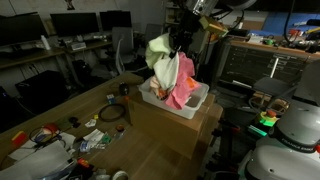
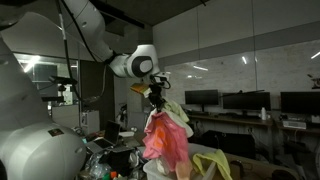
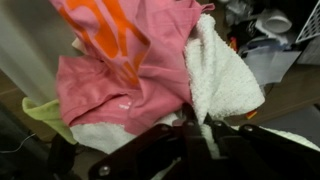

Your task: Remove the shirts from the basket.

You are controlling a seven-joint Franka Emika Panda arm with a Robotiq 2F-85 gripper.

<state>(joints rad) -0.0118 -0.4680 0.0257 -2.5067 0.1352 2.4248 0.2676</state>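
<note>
The gripper will next carry the heap sideways past the basket's rim, over the open table by the clutter, and open there, because the pink shirt still trails into the white basket.
My gripper is shut on a bunch of cloth and holds it up above the white basket. The bunch is a pink shirt with an orange print, a white towel-like cloth and a pale yellow-green piece. The pink shirt hangs down with its lower end still inside the basket. In an exterior view the gripper holds the pink shirt dangling. In the wrist view the jaws pinch the white cloth between them.
The basket stands on a cardboard box on a wooden table. Small clutter lies on the table's left. A yellow-green cloth lies lower right in an exterior view. Monitors line the back.
</note>
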